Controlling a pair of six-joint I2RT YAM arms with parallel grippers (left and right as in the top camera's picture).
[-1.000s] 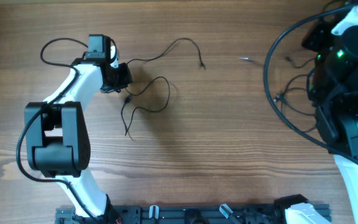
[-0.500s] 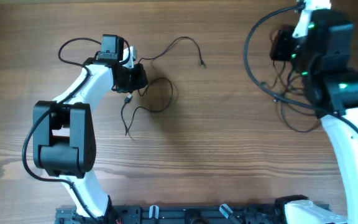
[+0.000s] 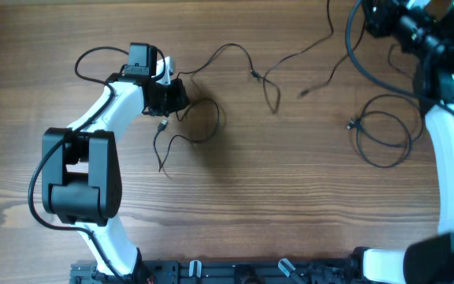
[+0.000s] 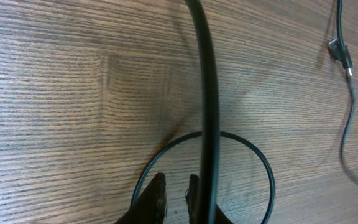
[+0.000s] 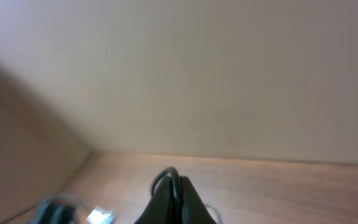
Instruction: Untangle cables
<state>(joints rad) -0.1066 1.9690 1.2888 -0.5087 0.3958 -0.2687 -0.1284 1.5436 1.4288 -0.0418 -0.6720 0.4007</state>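
Observation:
My right gripper comes down and back toward the open wood (image 3: 320,112) beside the coiled cable next. It releases the thin cable there, since the cable hangs from the raised gripper.
Thin black cables lie across the wooden table. One cable (image 3: 228,50) runs from beside my left gripper (image 3: 176,98) to a small plug (image 3: 253,76), with a loop (image 3: 208,120) just to the gripper's right. The left wrist view shows my left gripper (image 4: 176,194) low over that loop (image 4: 267,177), its fingers (image 4: 158,198) a narrow gap apart with only bare wood between them. A thick dark cord (image 4: 205,93) passes beside one finger. My right gripper (image 5: 174,182) is raised at the back right (image 3: 377,17), shut on a thin cable (image 5: 174,173) that arches over its tips. A strand (image 3: 306,49) stretches towards it.
A coiled cable (image 3: 385,140) with a plug (image 3: 351,124) lies at the right, under the right arm (image 3: 448,142). Another plug end (image 3: 302,95) rests mid-table. The left arm's base (image 3: 161,270) stands at the left. A dark rail (image 3: 243,272) runs along the front edge.
The right arm swung up and back to the far right corner, drawing a cable strand out across the table. My left gripper shifted slightly right and its jaws parted a little.

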